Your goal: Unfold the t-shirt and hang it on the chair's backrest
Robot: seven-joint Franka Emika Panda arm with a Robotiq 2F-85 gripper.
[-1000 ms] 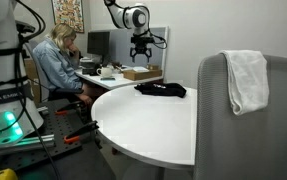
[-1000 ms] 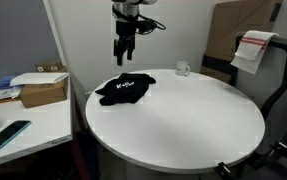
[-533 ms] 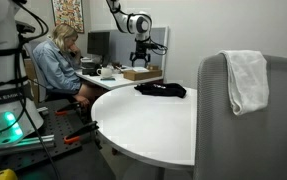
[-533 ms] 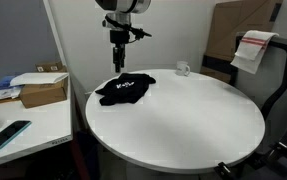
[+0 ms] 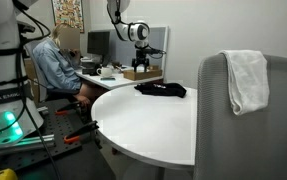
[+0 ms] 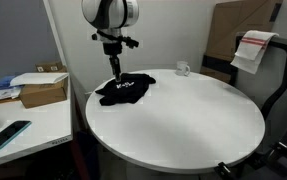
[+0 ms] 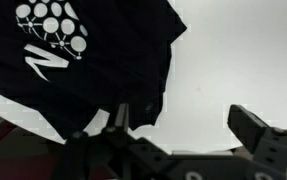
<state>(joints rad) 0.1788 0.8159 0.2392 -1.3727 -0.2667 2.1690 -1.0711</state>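
Note:
My gripper lowers and shifts toward the left in the wrist view, onto the black t-shirt's hem (image 5: 140,88) (image 7: 149,99) next, since one finger still hangs over bare table.
A black t-shirt (image 6: 123,90) with a white print lies bunched at the far edge of the round white table (image 6: 183,125); it also shows in an exterior view (image 5: 161,89) and in the wrist view (image 7: 73,60). My gripper (image 6: 115,68) hangs just above the shirt's edge, open and empty. In the wrist view the fingers (image 7: 183,125) are spread, one over the shirt's hem and the other over bare table. The grey chair backrest (image 5: 245,125) stands close to the camera with a white cloth (image 5: 247,78) draped over it.
A person (image 5: 58,65) sits at a desk with a monitor behind the table. A cardboard box (image 6: 43,92) and a phone (image 6: 5,134) lie on a side desk. A small white mug (image 6: 183,69) stands at the table's far edge.
My gripper has moved down and sideways toward the shirt's edge, and the wrist has turned.

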